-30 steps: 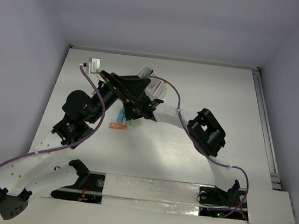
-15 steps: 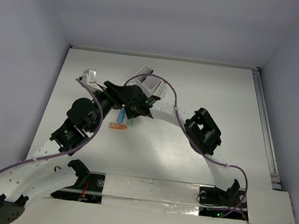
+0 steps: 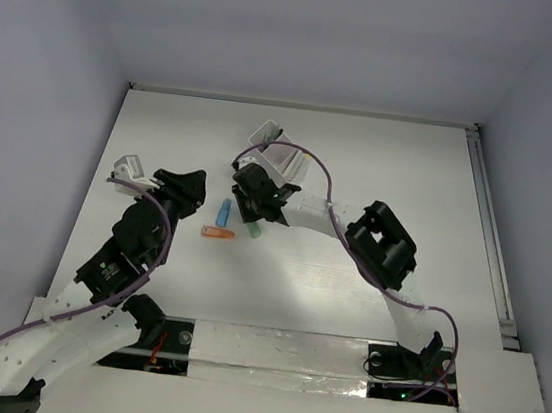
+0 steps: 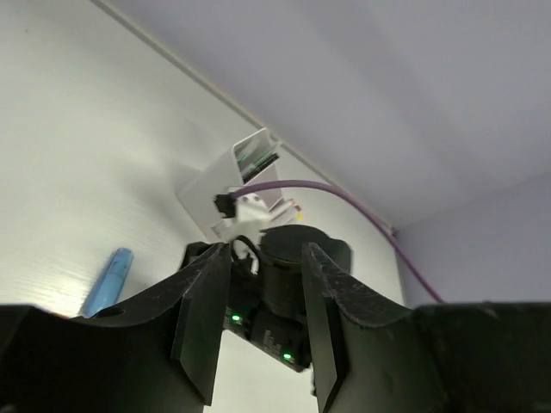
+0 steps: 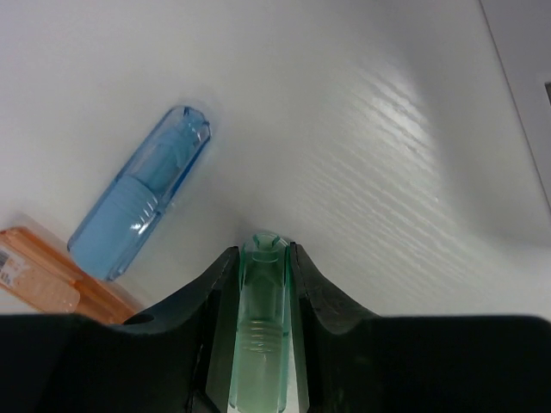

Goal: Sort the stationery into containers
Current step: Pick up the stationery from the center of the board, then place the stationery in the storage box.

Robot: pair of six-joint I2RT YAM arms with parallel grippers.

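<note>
I should next lift the green piece with my right gripper, carry it outward and tilt it over the white container's middle section [image 3: 279, 155], which is open between filled ones.
In the right wrist view my right gripper [image 5: 261, 254] is shut on a short green chunky piece [image 5: 261, 344], which lies lengthwise between the fingers and down against the table. A blue chunky piece [image 5: 142, 206] lies just left of it, and an orange one [image 5: 43, 280] is at the left edge. From above, the right gripper [image 3: 253, 220] sits over the green piece [image 3: 253, 233], with the blue piece [image 3: 224, 213] and the orange piece [image 3: 217, 233] to its left. The white container [image 3: 280, 157] stands behind it. My left gripper [image 3: 188, 186] hangs open and empty left of the pieces.
The right arm's wrist [image 4: 284, 292] and purple cable [image 4: 344, 206] fill the left wrist view, in front of the white container [image 4: 215, 185]. The blue piece [image 4: 108, 282] lies at its left. A rail [image 3: 489, 233] runs along the table's right edge.
The left arm has drawn back to the left, away from the container, and its jaws have narrowed. The right gripper's jaws have closed onto the green piece.
</note>
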